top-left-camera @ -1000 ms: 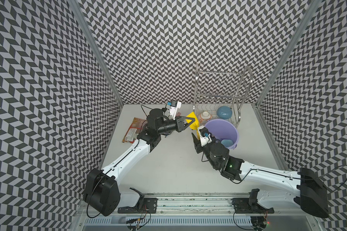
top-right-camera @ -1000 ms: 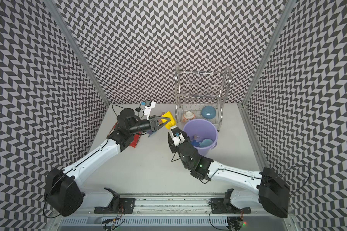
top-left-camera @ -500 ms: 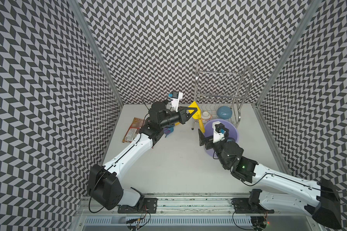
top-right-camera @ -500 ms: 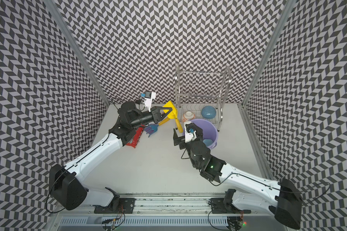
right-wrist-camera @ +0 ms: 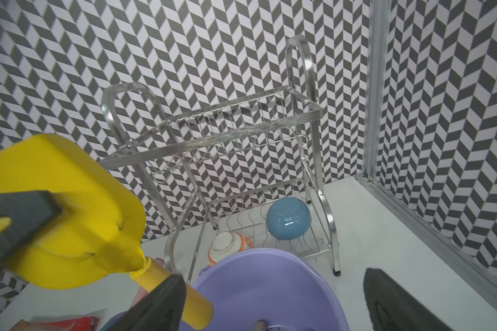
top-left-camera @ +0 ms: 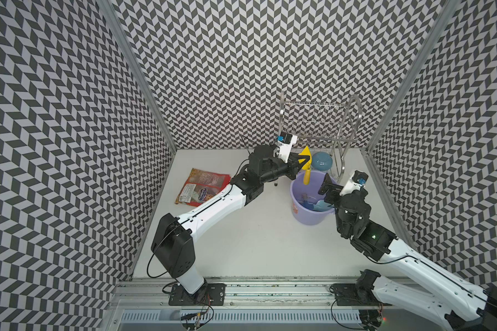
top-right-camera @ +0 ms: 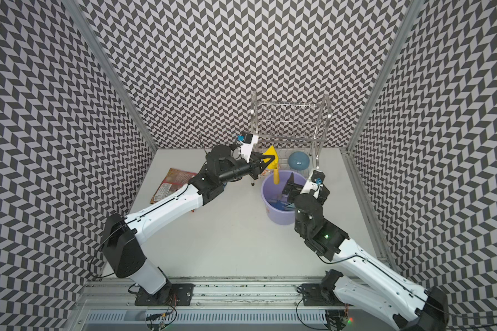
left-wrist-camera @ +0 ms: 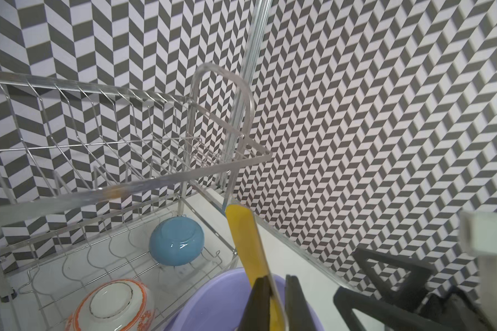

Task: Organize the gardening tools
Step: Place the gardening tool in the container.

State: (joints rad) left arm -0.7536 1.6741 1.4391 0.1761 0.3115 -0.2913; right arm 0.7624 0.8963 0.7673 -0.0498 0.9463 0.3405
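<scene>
My left gripper lowers toward the bucket's opening [top-left-camera: 311, 189] [left-wrist-camera: 223, 303] next and releases the spade's blade there. That opening lies below the gripper, under the spade's hanging handle.
My left gripper [top-left-camera: 304, 160] [top-right-camera: 271, 160] [left-wrist-camera: 276, 283] is shut on the blade of the yellow spade [top-left-camera: 305, 152] [top-right-camera: 271, 151] [left-wrist-camera: 246, 238] [right-wrist-camera: 69, 186]. The spade's handle hangs down over the far left rim of the lavender bucket [top-left-camera: 299, 213] [top-right-camera: 279, 217] [right-wrist-camera: 270, 253]. My right gripper [top-left-camera: 329, 190] [top-right-camera: 291, 187] [right-wrist-camera: 273, 301] stands wide open over the bucket's right side, with nothing between its fingers. A dark blue tool [top-left-camera: 308, 203] and a pale blue one [top-left-camera: 322, 204] lie in the bottom of the bucket.
A red snack packet [top-left-camera: 204, 186] [top-right-camera: 172, 183] lies flat at the left, partly under my left arm. Behind the bucket stands a wire dish rack [top-left-camera: 319, 120] [right-wrist-camera: 213, 129] holding a blue bowl [top-left-camera: 322, 162] [left-wrist-camera: 177, 243] and a white, orange-trimmed bowl [left-wrist-camera: 112, 303].
My left gripper carried the yellow spade to the right, up to the bucket's far rim. My right gripper opened wide and swung from the bucket's left side to its right side.
</scene>
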